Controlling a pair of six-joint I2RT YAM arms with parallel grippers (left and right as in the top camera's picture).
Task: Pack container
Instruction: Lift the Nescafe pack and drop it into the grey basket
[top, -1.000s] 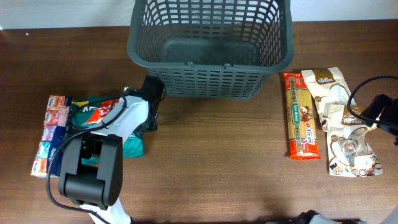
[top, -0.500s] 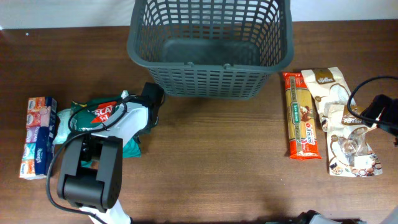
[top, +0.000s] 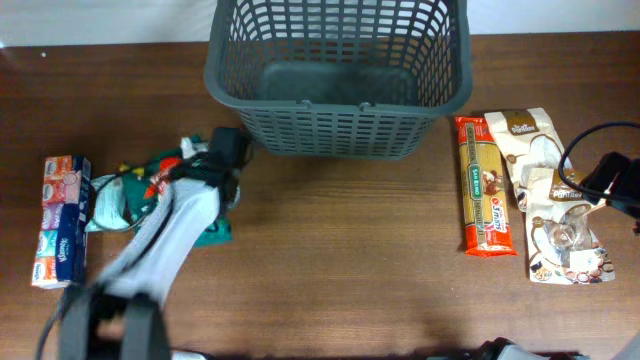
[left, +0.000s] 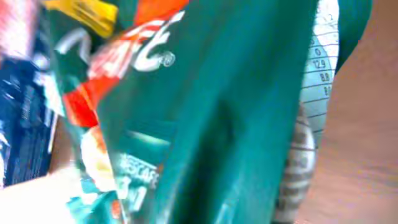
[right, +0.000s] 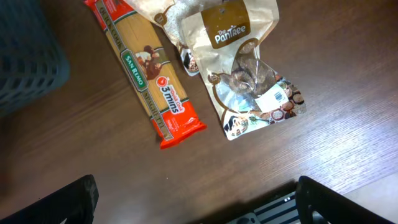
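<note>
The basket has a high rim. My left gripper needs to lift the Nescafe packet up and move it outward over the basket's near left corner (top: 226, 97).
The container (top: 338, 72), a large dark grey lattice basket, stands empty at the back middle of the table. Left of it lies a green Nescafe packet (top: 125, 198), crumpled under my left arm. My left gripper (top: 203, 175) is shut on this packet. The packet (left: 205, 124) fills the left wrist view, blurred and very close, and it hides the fingers. My right gripper (right: 202, 202) hangs open over bare wood near the table's right edge, with nothing between its fingers (right: 62, 202). In the overhead view only part of it (top: 612, 185) shows.
A tissue pack (top: 60, 220) lies at the far left. On the right lie a red pasta packet (top: 485, 185) (right: 146, 81) and two beige Pantree pouches (top: 528, 140) (top: 565, 240), one of them below the right wrist (right: 239, 68). A basket corner (right: 28, 56) shows too.
My left gripper has shut on the green packet and the arm has risen. The packet has bunched up, its left edge drawn in to the right, and the tissue pack was pushed left. The right arm has not moved.
</note>
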